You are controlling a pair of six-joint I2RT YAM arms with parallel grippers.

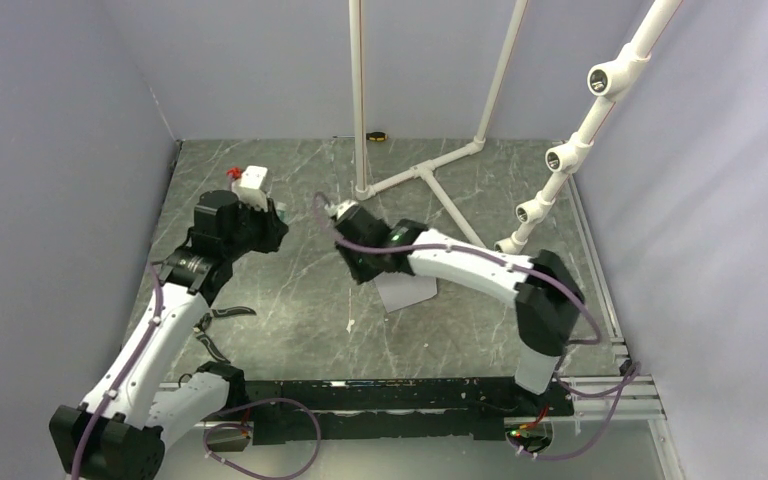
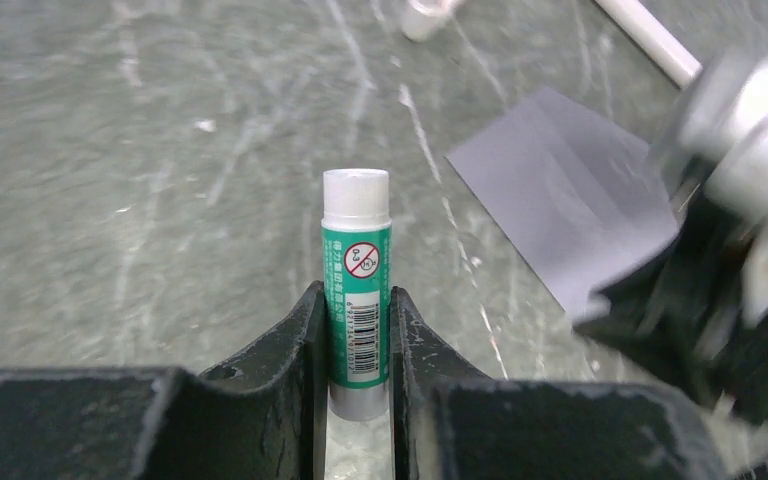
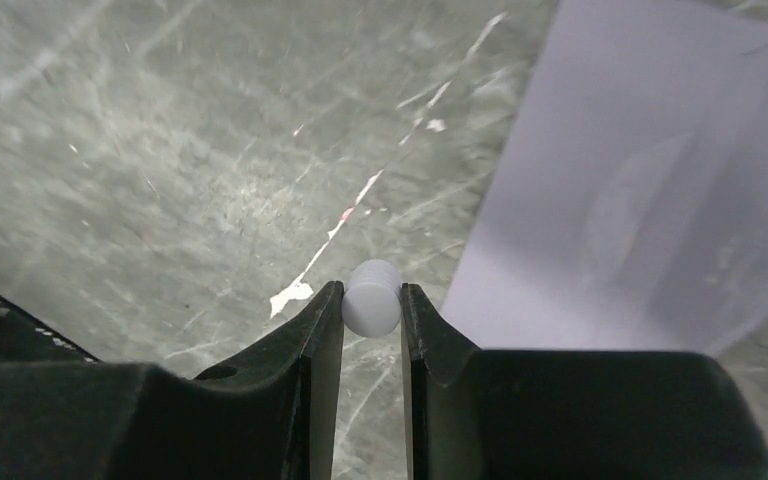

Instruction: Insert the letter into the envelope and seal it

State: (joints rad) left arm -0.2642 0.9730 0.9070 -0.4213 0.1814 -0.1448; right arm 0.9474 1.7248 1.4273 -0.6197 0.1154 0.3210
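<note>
I will next move my right gripper down and back to the bare tabletop by the pale crack (image 1: 349, 304) (image 3: 326, 226) below it, and I will let go of the cap there, clear of the envelope.
The grey envelope (image 1: 407, 292) lies flat on the marbled table, partly under my right arm; it also shows as the envelope (image 2: 570, 200) and the envelope (image 3: 650, 180). The letter is out of view in every frame. My left gripper (image 2: 355, 295) is shut on a green glue stick (image 2: 356, 290), which stands upright with its whitish top above the fingers. My right gripper (image 3: 372, 290) is shut on a small white ribbed cap (image 3: 371, 297), just left of the envelope's edge. In the top view, the left gripper (image 1: 280, 215) and right gripper (image 1: 337, 212) hover close together left of the envelope.
A white pipe frame (image 1: 420, 175) stands at the back centre, with another pipe stand (image 1: 560, 160) at the right. A small dark object (image 1: 375, 135) lies by the back wall. A white scrap (image 1: 350, 323) lies near the front. Grey walls close in on both sides.
</note>
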